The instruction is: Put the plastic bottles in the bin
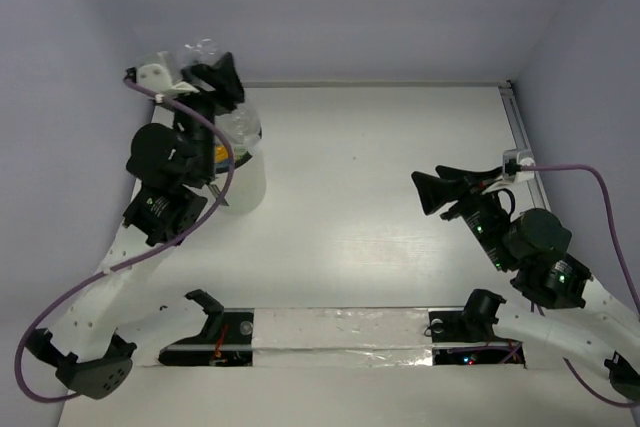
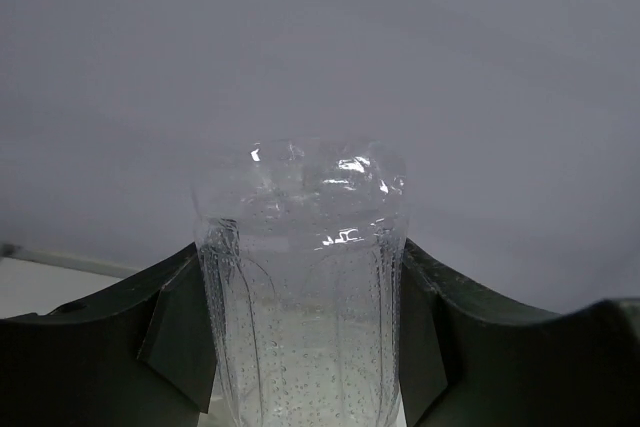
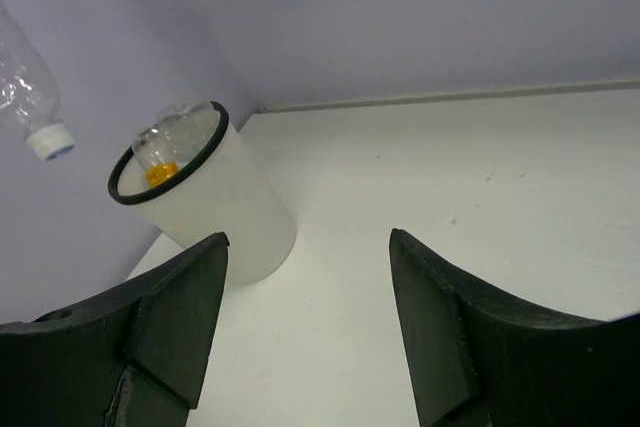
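My left gripper should next go down toward the bin's opening (image 1: 230,143) below it and let go of the clear bottle there, because the bottle's cap still hangs outside the bin's rim.
My left gripper (image 1: 210,69) is shut on a clear plastic bottle (image 1: 198,50), held in the air above and just behind the bin at the far left. In the left wrist view the bottle (image 2: 300,277) fills the gap between the fingers (image 2: 175,337). The white bin (image 1: 246,183) with a black rim stands under it, with another clear bottle (image 1: 238,127) inside. In the right wrist view the bin (image 3: 215,217) holds an orange-capped bottle (image 3: 165,152), and the held bottle (image 3: 25,87) hangs white cap down at upper left. My right gripper (image 1: 432,190) is open and empty at the right.
The table's back wall and left wall stand close behind the bin. A metal rail (image 1: 520,132) runs along the right edge. A taped strip (image 1: 340,332) lies at the near edge between the arm bases.
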Available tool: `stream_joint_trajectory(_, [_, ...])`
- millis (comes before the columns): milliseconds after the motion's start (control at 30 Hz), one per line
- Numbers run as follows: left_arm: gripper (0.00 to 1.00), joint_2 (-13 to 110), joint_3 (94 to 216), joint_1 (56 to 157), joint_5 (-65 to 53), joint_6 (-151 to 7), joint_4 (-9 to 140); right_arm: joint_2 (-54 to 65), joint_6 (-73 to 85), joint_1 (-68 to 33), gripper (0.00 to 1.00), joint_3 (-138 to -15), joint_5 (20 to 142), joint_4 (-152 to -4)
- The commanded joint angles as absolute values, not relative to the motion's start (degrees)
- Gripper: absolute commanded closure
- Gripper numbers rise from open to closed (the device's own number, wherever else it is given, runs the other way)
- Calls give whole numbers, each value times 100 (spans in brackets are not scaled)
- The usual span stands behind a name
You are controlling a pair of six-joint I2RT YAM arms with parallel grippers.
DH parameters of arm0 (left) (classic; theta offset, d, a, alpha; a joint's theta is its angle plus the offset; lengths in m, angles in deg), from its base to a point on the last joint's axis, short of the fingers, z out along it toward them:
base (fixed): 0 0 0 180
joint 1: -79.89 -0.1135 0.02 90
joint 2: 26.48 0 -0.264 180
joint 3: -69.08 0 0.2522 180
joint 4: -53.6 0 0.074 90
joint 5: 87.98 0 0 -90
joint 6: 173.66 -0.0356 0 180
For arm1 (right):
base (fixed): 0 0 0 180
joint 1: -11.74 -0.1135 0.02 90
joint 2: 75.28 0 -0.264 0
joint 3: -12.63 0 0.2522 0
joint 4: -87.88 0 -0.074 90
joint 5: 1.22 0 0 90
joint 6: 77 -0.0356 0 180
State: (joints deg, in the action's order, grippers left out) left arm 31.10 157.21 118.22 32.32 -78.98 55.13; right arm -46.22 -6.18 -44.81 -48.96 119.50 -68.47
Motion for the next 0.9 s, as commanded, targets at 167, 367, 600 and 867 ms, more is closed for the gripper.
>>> stream_joint_trajectory(167, [64,2705,14499,10530,4210,-8927,4056,-4373,-466,-4459,29,-4798,11480,-7651])
stream_joint_trajectory(367, [65,2844,13716,9924,3955,-9333,3001,-4390,-440,-4459,29,-4692,11348,-7669])
stream_joint_trajectory(600, [66,3179,13672,9923,3963,-9631,2404,-4522,-405,-4459,29,-4534,11251,-7747])
stream_joint_trajectory(867, [66,3301,12494,10045,4280,-9667,1647,-4531,-343,-4459,29,-4235,11084,-8213])
